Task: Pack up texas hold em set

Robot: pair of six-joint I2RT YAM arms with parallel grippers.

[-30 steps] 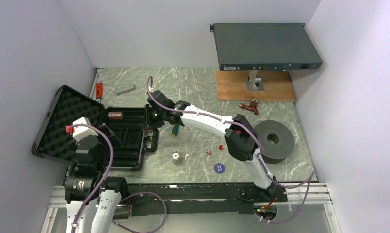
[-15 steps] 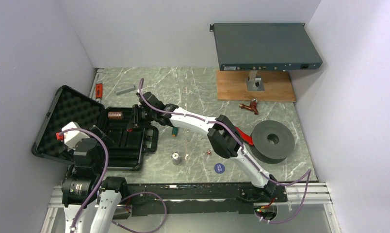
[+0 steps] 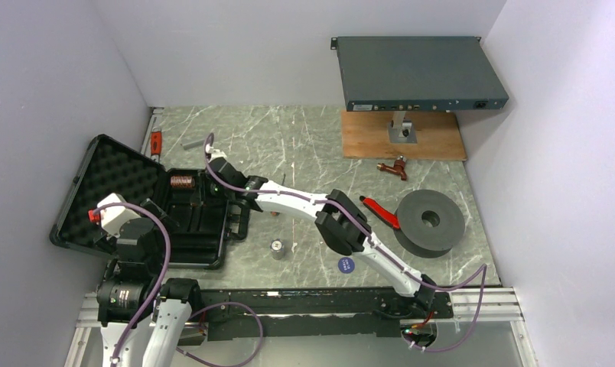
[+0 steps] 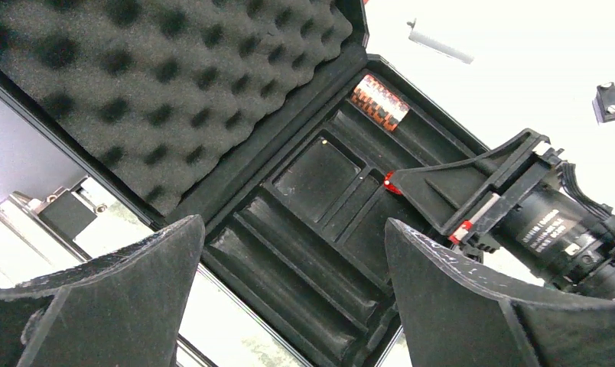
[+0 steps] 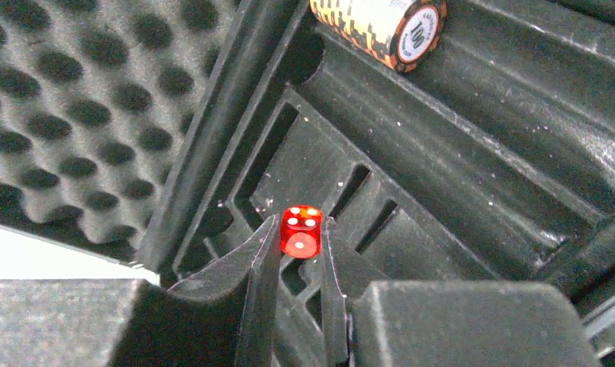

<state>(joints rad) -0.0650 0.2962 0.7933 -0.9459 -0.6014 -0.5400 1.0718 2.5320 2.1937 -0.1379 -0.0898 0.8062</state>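
I will next lower the tiny red die (image 5: 301,233) with my right gripper into the far end of the narrow slot and let go of it there, because that empty slot suits something so small.
The black briefcase (image 3: 213,245) lies open at the left, its foam lid (image 3: 109,180) tilted back. One chip stack (image 3: 182,182) lies in a far slot of its tray. My right gripper (image 3: 200,201) is over the tray, shut on a tiny red die (image 5: 301,233) and holding it just above a small compartment; the chip stack (image 5: 385,27) lies beyond. My left gripper (image 4: 289,229) hangs open and empty above the tray's near-left part (image 3: 153,211). A second chip stack (image 3: 277,249) and the blue round button (image 3: 346,264) sit on the table.
A large grey disc (image 3: 431,222) and a red-handled tool (image 3: 381,212) lie at the right. A wooden board (image 3: 404,136) with a grey box (image 3: 419,73) above it stands at the back right. A small grey bar (image 3: 197,141) lies behind the case. My right arm (image 3: 304,200) spans the table's middle.
My right gripper has moved left from the case's right edge to over the tray, carrying the die. My left arm drew back slightly toward the near left.
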